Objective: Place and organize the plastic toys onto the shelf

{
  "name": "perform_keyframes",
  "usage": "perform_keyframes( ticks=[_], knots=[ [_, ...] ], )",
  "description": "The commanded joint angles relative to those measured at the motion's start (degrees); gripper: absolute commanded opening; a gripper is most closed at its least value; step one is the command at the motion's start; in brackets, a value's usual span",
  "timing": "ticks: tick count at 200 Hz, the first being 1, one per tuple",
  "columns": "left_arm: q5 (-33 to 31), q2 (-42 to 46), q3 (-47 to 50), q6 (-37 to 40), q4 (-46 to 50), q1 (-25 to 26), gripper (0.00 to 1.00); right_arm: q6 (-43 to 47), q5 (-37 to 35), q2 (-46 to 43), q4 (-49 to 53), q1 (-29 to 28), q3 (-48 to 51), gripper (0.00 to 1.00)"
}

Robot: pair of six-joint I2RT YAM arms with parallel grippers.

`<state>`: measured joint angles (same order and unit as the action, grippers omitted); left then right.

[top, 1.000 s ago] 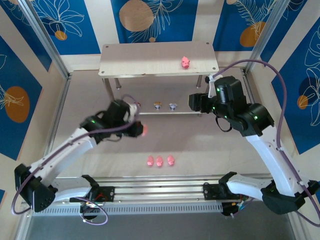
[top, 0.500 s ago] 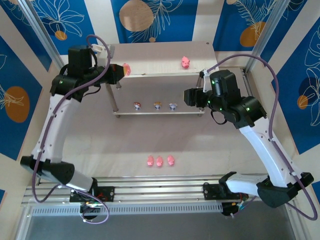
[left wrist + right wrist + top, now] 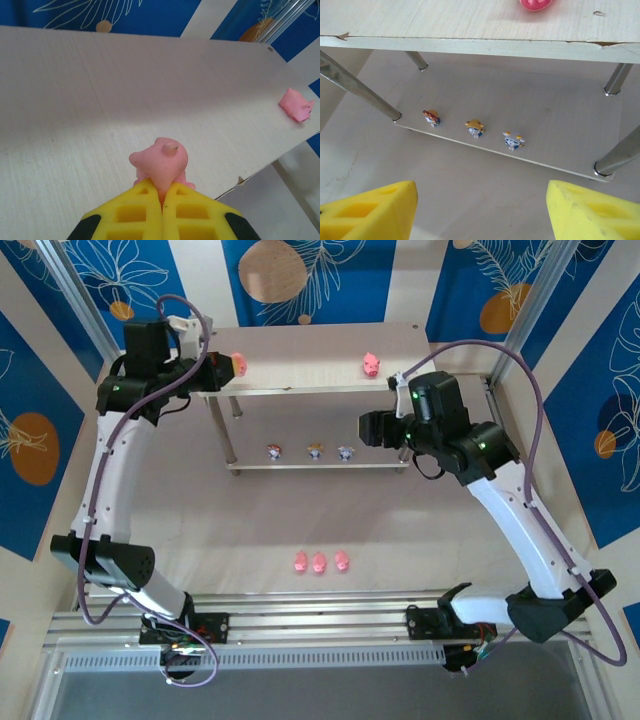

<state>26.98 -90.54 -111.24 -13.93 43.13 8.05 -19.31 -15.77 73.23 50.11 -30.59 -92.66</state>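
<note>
My left gripper still holds the pink pig just above the top board. It will go down onto the top board's bare end, away from the other pig, and let go of the pink pig.
The shelf [image 3: 310, 345] stands at the back, its pale top board [image 3: 100, 100] under my left gripper [image 3: 225, 368]. That gripper [image 3: 162, 189] is shut on a pink pig [image 3: 162, 157], held just above the board's left end [image 3: 238, 364]. Another pig [image 3: 371, 365] lies on the board's right part [image 3: 296, 104] [image 3: 535, 4]. Three whitish figurines [image 3: 273, 451] [image 3: 315, 451] [image 3: 346, 452] stand in a row on the lower board [image 3: 431, 117] [image 3: 475, 127] [image 3: 513, 140]. Three pigs [image 3: 319, 562] sit in a row on the table. My right gripper [image 3: 368, 428] [image 3: 480, 202] hangs open and holds nothing in front of the lower board.
Slim metal legs [image 3: 360, 87] [image 3: 620, 152] hold the shelf up at its corners. Aluminium frame posts [image 3: 95, 325] [image 3: 535, 310] flank the shelf. A metal rail [image 3: 320, 625] runs along the near edge with both arm bases on it.
My left arm swung from the table's middle up to the shelf with the pig, then shifted a little left over the top board. The right gripper drifted slightly left.
</note>
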Motion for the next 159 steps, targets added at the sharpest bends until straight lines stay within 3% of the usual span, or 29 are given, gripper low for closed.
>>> perform_keyframes(
  ticks=[1,159],
  knots=[
    [2.33,-1.56,-3.3,1.37,-0.21,-1.22,0.0,1.23,1.87,0.67,-1.31,0.36,-2.33,0.69],
    [1.86,-10.02,-14.97,8.35,15.62,-1.7,0.03,1.55,2.54,1.75,-1.57,0.44,-3.1,0.69]
  ],
)
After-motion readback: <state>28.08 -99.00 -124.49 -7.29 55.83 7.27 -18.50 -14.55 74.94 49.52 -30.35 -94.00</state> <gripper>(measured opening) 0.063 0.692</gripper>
